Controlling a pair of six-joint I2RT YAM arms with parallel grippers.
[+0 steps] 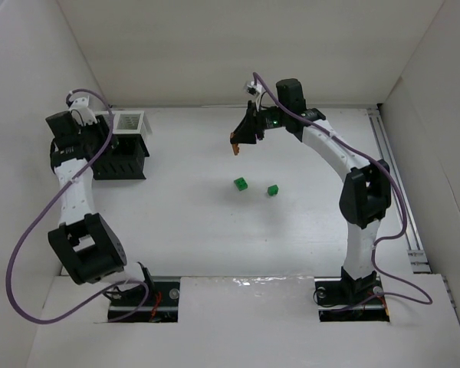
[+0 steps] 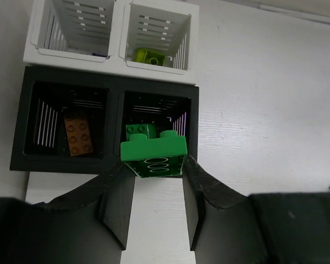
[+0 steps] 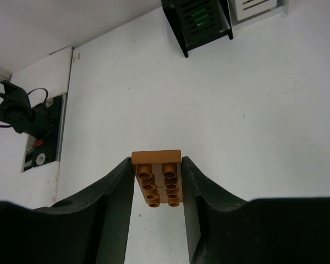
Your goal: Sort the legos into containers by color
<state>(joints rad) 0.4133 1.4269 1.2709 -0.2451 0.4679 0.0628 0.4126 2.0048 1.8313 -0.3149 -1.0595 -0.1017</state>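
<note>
My left gripper eases outward and slightly down over that section's opening point(image 1: 128, 146) point(image 2: 158, 120) next, then releases the green lego. A matching green brick lies in the rack's black section.
My left gripper point(image 2: 154, 166) is shut on a green lego point(image 2: 153, 148), held just over the front edge of the containers point(image 2: 111, 96), a black and white slatted rack. Its right black compartment holds another green brick point(image 2: 141, 131). An orange brick point(image 2: 78, 135) lies in the left black compartment, and a yellow-green one point(image 2: 149, 55) in the right white compartment. My right gripper point(image 3: 157, 165) is shut on an orange lego point(image 3: 157, 158), lifted above the table's back middle point(image 1: 235, 144). Two green legos point(image 1: 241, 184) point(image 1: 273, 190) lie loose on the table.
The rack point(image 1: 130, 165) stands at the back left beside the left arm. White walls close the table on three sides, and a rail point(image 1: 399, 192) runs along the right edge. Purple cables loop beside both arms.
</note>
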